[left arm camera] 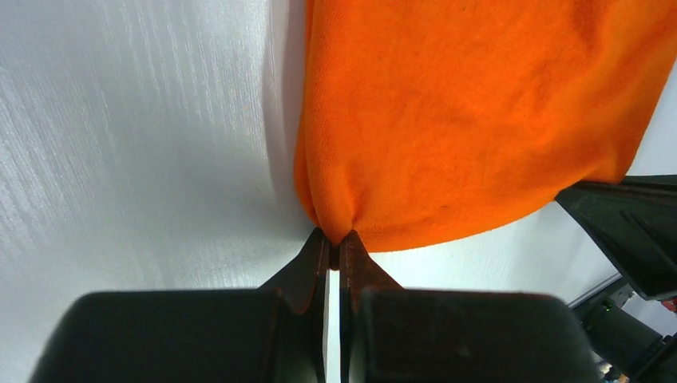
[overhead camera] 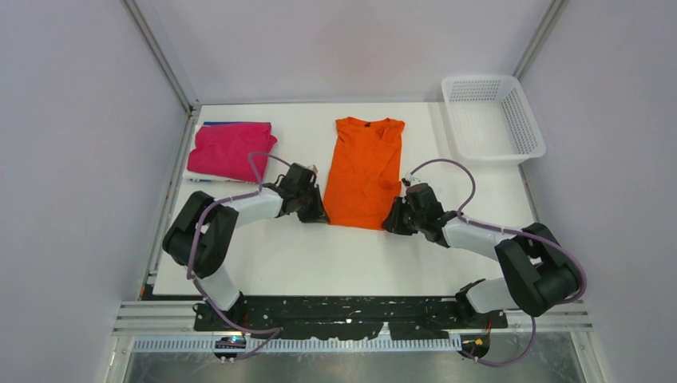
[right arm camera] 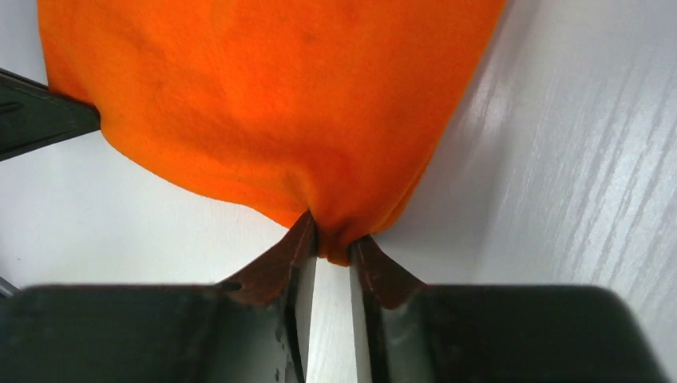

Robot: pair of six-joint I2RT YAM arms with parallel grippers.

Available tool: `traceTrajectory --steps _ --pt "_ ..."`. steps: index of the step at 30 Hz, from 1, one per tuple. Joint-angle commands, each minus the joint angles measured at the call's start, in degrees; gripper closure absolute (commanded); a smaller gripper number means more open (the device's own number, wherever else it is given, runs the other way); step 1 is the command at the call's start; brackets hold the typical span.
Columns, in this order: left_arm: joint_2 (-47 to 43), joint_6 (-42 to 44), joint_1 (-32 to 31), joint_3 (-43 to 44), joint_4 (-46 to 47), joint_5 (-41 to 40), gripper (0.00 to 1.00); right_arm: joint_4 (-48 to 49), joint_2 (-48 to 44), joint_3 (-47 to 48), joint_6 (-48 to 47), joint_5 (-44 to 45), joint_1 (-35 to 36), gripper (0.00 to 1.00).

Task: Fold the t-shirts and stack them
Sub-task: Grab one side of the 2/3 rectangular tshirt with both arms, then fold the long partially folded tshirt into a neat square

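The pinched corner should go up and outward with my left gripper, onto the collar end of the still-long shirt [overhead camera: 369,128], and my left gripper needs to release it there.
The orange t-shirt [overhead camera: 363,171] lies lengthwise in the middle of the white table, sides folded in, collar at the far end. My left gripper [overhead camera: 319,214] is shut on its near left corner; the left wrist view shows the orange cloth [left arm camera: 447,112] pinched at the fingertips [left arm camera: 307,263]. My right gripper [overhead camera: 393,223] is shut on the near right corner; the right wrist view shows a bunch of the shirt [right arm camera: 271,96] between the fingertips [right arm camera: 291,255]. The folded magenta-pink t-shirt [overhead camera: 231,149] lies at the far left, with a blue edge [overhead camera: 217,124] showing beneath it.
A white plastic mesh basket [overhead camera: 493,116] stands at the far right corner of the table [overhead camera: 335,263]. Grey walls close in on both sides and behind. The right gripper's black body shows at the edge of the left wrist view [left arm camera: 631,231].
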Motion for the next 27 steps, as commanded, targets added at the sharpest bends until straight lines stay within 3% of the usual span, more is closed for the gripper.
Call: traceTrajectory --steps 1,2,4,13,18,23,27 --pt "0.68 1.06 -0.42 1.07 -1.55 -2.66 1.00 1.63 2.97 0.18 -1.48 2.74 0.31 0.82" --pt "0.08 1.11 -0.58 0.48 -1.10 -2.83 1.00 1.57 3.06 0.19 -1.68 2.62 0.31 0.91" --pt "-2.01 1.07 -1.05 -1.30 0.01 -3.06 1.00 0.68 2.31 -0.11 -2.05 2.30 0.43 0.94" --pt "-20.68 -1.34 -5.40 -14.52 1.54 -1.16 1.00 -13.16 -17.44 -5.65 -2.01 -4.29 2.55 0.95" --pt "-35.69 -3.29 -10.56 -19.96 -6.23 -5.10 1.00 -24.76 -32.36 -5.83 -0.75 -9.59 5.38 0.95" --pt "-49.76 -6.46 -16.00 -20.46 -15.92 -8.70 1.00 -26.67 -41.21 -4.18 0.38 -17.30 7.01 0.95" --pt "-60.30 -6.16 -16.44 -22.26 -16.50 -11.03 1.00 -24.37 -46.63 -2.89 1.44 -19.46 7.08 0.95"
